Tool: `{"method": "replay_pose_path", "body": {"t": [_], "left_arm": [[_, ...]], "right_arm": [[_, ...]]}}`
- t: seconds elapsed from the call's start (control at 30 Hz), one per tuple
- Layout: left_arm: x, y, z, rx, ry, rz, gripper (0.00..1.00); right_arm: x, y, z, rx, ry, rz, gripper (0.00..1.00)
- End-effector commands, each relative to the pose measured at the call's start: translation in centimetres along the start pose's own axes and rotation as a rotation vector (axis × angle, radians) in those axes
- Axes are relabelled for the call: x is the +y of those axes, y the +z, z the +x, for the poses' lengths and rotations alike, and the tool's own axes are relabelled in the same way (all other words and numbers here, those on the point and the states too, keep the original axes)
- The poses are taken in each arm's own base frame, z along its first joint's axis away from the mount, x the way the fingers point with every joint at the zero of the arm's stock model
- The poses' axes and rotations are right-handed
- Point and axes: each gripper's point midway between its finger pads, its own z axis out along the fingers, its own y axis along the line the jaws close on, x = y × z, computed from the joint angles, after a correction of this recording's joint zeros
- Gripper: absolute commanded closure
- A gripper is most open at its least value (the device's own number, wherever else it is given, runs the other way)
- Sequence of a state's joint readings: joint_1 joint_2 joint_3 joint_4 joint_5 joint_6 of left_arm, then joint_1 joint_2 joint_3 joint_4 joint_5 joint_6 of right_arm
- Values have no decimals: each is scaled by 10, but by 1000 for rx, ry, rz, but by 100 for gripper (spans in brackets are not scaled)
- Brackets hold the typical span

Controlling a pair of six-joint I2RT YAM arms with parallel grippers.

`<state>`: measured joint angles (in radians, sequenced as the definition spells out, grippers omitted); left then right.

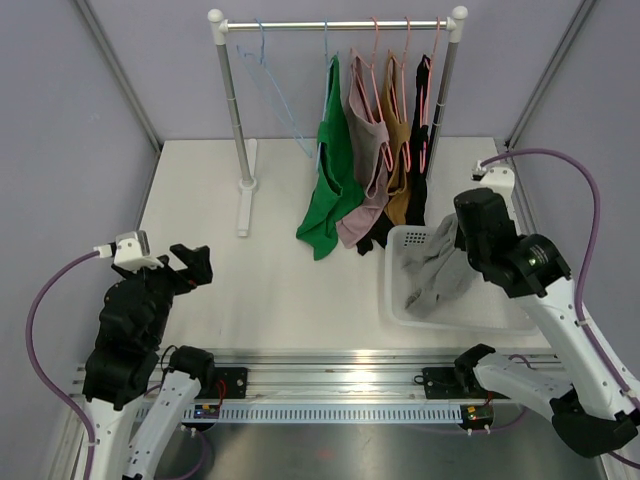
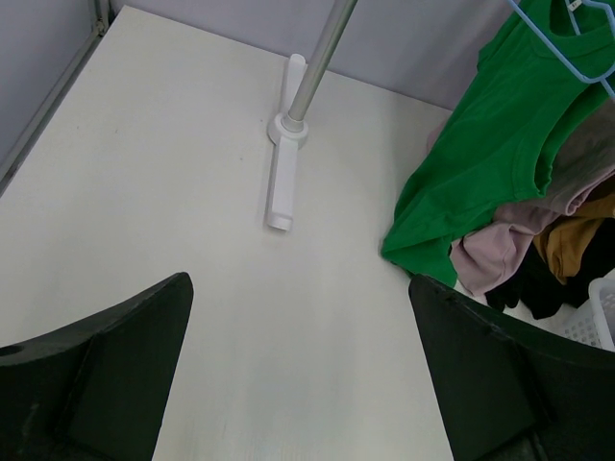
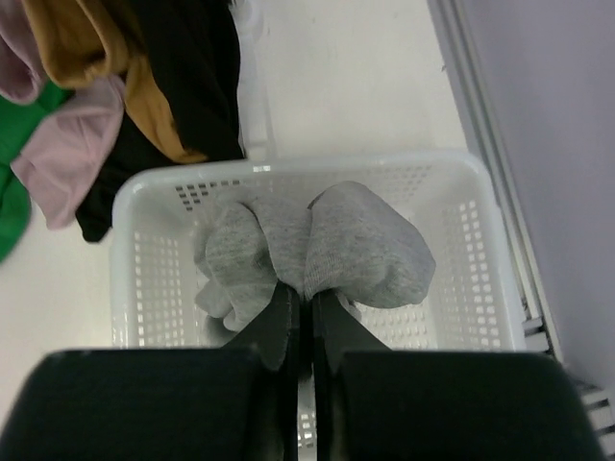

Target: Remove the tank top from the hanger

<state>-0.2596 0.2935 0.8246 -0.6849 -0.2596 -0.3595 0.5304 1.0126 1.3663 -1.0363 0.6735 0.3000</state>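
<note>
I will reach my left gripper outward next, across to the blue hanger wire (image 1: 320, 138) on its right in the top view, because the green shirt hangs on that wire.
My right gripper (image 3: 306, 293) is shut on a bunched grey tank top (image 3: 356, 240), which hangs from the jaws into a white perforated basket (image 3: 288, 171). In the top view the grey tank top (image 1: 435, 272) droops from the right wrist into the basket (image 1: 393, 305) at the table's right. An empty light-blue hanger (image 1: 258, 52) hangs at the left of the rail (image 1: 335, 24). My left gripper (image 1: 190, 262) hovers open over bare table at the near left, nothing between its fingers (image 2: 125, 336).
A green shirt (image 1: 330, 185), a mauve top (image 1: 365, 150), a mustard top (image 1: 397, 150) and a black one (image 1: 420, 150) hang on the rail on blue and pink hangers. The rack's post and foot (image 1: 245, 185) stand at the back left. Frame posts flank the table.
</note>
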Motion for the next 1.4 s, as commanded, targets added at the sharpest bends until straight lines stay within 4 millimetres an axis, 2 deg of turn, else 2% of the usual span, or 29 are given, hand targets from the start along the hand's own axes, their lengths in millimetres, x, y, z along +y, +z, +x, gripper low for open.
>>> {"method": "replay_pose_path", "body": {"t": [0.0,0.03,0.07,0.1,0.13,0.17,0.2,0.23,0.3,0.33,0.37,0.4,0.43,0.47,0.5,0.53,0.57,0.6,0.67,0.7,0.77,0.8,0.83,0.9,0.93,1.1,1.27,1.37], "left_arm": [[-23,2,-26,-28,0,85,1],[-29,2,-27,-15,-5,110,1],[-34,3,-33,-13,-11,121,1],[-40,3,-38,-10,-13,140,1],[-55,4,-51,-3,-23,193,1],[-64,3,-60,-2,-29,221,1],[-75,13,-60,42,-27,250,1],[-90,5,-86,8,-38,306,1],[-106,9,-104,13,-39,340,1],[-112,26,-100,72,-29,331,1],[-122,22,-127,34,-31,347,1],[-136,22,-131,55,-21,379,1],[-135,27,-134,62,1,337,1],[-151,32,-153,43,10,343,1],[-171,29,-153,61,30,389,1],[-174,35,-159,53,57,350,1],[-199,39,-168,56,71,385,1],[-206,48,-174,47,83,356,1],[-223,58,-172,65,131,351,1],[-247,71,-174,65,143,361,1],[-259,88,-173,61,178,334,1],[-273,109,-158,86,208,324,1],[-281,115,-168,49,217,333,1],[-290,131,-164,34,242,324,1],[-299,146,-156,27,266,323,1],[-301,191,-139,32,284,290,3],[-308,231,-119,38,298,302,12],[-309,248,-115,31,300,308,25]], "right_arm": [[5,3,25,12,87,-45,100],[8,5,34,32,95,-56,100],[11,14,51,69,85,-48,100],[14,17,58,88,102,-47,100],[15,20,65,107,106,-40,100],[19,25,70,125,110,-39,94],[22,26,77,147,116,-47,57],[23,27,77,152,124,-44,34],[19,22,69,139,141,-23,1],[16,20,64,126,147,-19,1],[12,14,58,108,153,-23,0],[9,8,44,72,159,-27,1],[6,4,38,53,164,-33,1],[4,-2,30,23,179,-46,0],[2,-6,23,-2,181,-58,0],[2,-11,18,-23,195,-84,1],[9,-14,16,-33,212,-130,1],[12,-17,16,-39,219,-160,1],[19,-22,17,-57,242,-228,1],[29,-26,20,-49,244,-293,1],[40,-33,23,-61,261,-383,0],[51,-39,27,-46,258,-460,1],[55,-44,28,-47,265,-497,0],[70,-54,34,-22,263,-600,1],[72,-60,34,-26,261,-640,2],[82,-82,38,-25,272,-770,6],[85,-93,44,-14,268,-833,7],[84,-96,46,-18,268,-844,8]]}}
